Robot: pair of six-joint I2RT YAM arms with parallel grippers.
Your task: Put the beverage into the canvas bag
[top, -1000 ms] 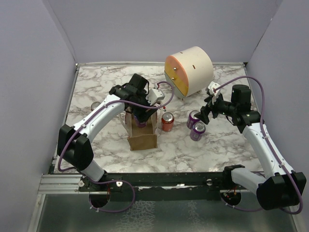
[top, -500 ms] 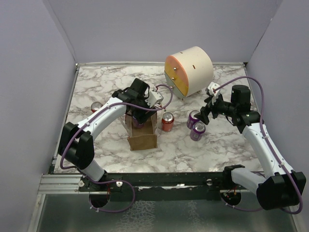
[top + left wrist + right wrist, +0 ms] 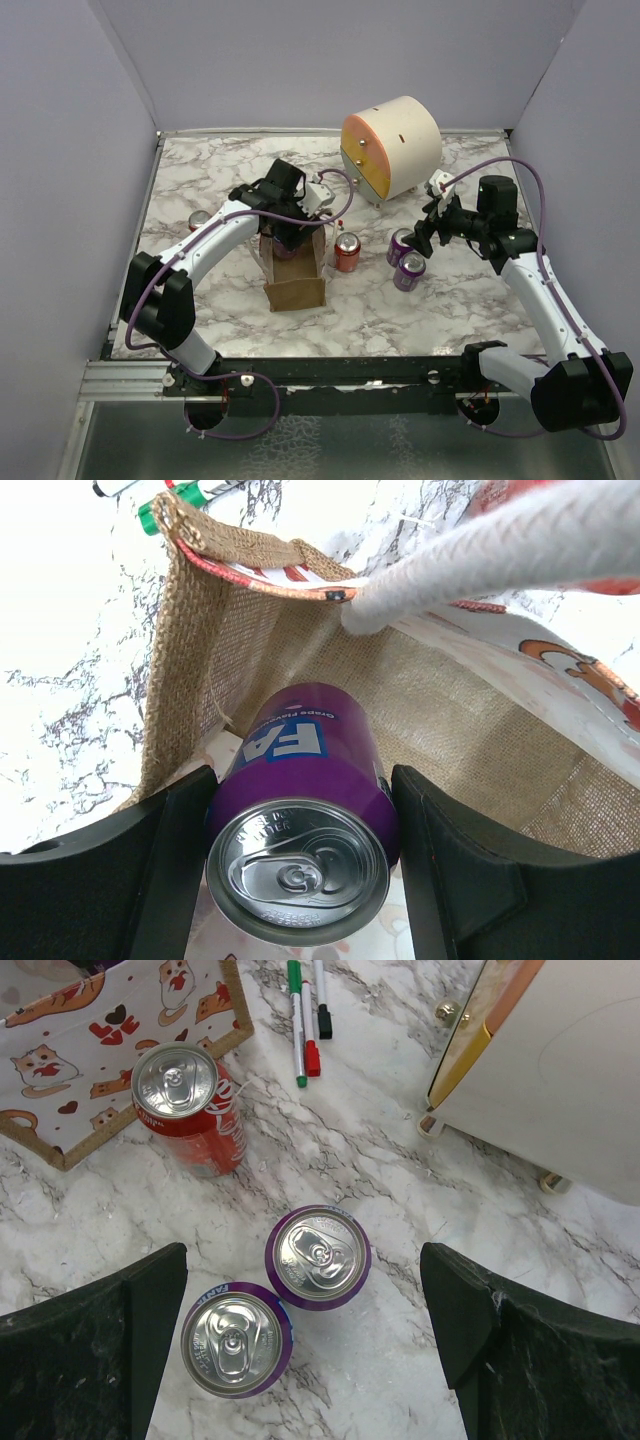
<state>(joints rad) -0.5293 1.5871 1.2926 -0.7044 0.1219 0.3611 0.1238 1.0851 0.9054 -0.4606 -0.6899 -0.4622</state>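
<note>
I will next use my left gripper to lower the purple can, already inside the bag's opening, onto the bag's burlap bottom below and let it go.
The tan canvas bag (image 3: 297, 285) stands open at the table's middle; its burlap inside (image 3: 470, 710) and a white handle (image 3: 480, 550) fill the left wrist view. My left gripper (image 3: 289, 236) is down in the bag's mouth, shut on a purple beverage can (image 3: 300, 800) held upright inside the bag, one finger (image 3: 165, 865) against each side. My right gripper (image 3: 428, 236) is open and empty, hovering above two purple cans (image 3: 318, 1257) (image 3: 237, 1345) standing on the table. A red can (image 3: 190, 1100) stands just right of the bag.
A large cream-and-orange drum (image 3: 390, 148) lies at the back, close behind the right gripper. Another red can (image 3: 199, 221) stands left of the left arm. Markers (image 3: 300, 1020) lie between the bag and the drum. Grey walls enclose the marble table (image 3: 200, 180).
</note>
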